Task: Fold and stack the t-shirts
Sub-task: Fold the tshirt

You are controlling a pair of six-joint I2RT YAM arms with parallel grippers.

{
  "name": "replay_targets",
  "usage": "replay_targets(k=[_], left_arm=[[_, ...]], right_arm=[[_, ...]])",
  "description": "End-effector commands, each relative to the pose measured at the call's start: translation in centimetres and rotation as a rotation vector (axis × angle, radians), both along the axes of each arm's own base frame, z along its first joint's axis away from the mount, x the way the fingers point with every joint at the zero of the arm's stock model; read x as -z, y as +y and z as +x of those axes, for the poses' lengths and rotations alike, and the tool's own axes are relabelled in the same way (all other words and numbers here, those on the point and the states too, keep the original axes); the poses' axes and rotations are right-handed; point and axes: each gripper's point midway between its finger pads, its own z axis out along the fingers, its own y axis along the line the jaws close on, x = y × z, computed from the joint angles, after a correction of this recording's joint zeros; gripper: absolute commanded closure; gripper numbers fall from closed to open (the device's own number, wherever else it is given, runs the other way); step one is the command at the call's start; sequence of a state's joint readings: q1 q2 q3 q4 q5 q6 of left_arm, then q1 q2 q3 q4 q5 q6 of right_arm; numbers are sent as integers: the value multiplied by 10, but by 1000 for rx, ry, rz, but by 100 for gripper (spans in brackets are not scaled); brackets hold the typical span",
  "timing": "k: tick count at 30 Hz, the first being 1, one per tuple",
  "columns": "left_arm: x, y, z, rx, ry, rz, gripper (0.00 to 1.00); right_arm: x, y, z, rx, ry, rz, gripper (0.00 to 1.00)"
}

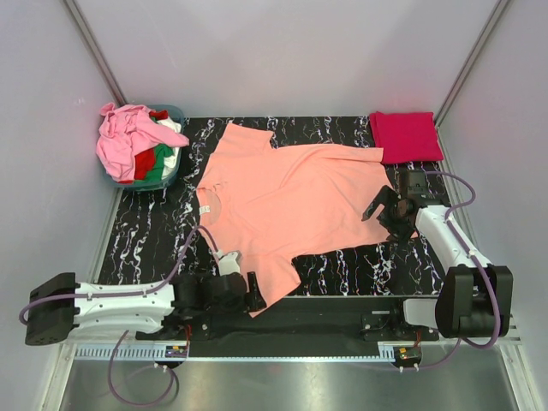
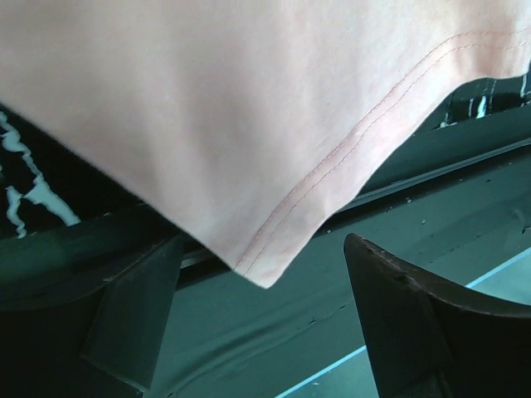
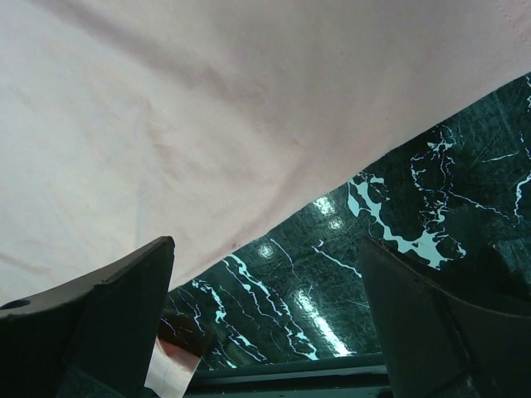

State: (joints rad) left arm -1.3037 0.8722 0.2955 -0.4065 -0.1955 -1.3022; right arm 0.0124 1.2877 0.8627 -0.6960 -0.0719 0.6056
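Note:
Next, my right gripper shifts toward the salmon-orange t-shirt's near hem corner (image 1: 415, 235) and lowers around it, since it sticks out below the gripper and to its right in the top view.
A salmon-orange t-shirt (image 1: 287, 201) lies spread flat on the black marbled table (image 1: 154, 231). A crimson-pink shirt (image 1: 406, 135) lies folded at the back right corner. My left gripper (image 1: 254, 295) is open and empty at the shirt's near corner, whose stitched hem (image 2: 332, 157) hangs over the table's front edge between my fingers (image 2: 398, 315). My right gripper (image 1: 384, 208) is open and empty at the shirt's right edge (image 3: 249, 124), well above the table.
A small teal tub (image 1: 168, 171) at the back left holds light pink (image 1: 124, 137), red, green and white shirts piled up. Grey walls close in the left, right and back sides. A metal rail (image 1: 282, 347) runs along the front edge.

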Motion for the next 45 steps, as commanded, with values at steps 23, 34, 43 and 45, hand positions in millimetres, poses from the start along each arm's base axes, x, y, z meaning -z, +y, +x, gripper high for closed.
replay_targets(k=[23,34,43,45], left_arm=[[-64,39,29,-164,-172,9,100],[-52,44,26,-176,-156,0,100],[-51,50,28,-204,-162,0,100],[-53,50,29,-205,-164,-5,100]], right_arm=[[-4,-87,-32,507,-142,-27,10],[68,-119,-15,565,15,69,22],[81,-130,4,584,23,87,31],[82,-132,7,580,18,86,34]])
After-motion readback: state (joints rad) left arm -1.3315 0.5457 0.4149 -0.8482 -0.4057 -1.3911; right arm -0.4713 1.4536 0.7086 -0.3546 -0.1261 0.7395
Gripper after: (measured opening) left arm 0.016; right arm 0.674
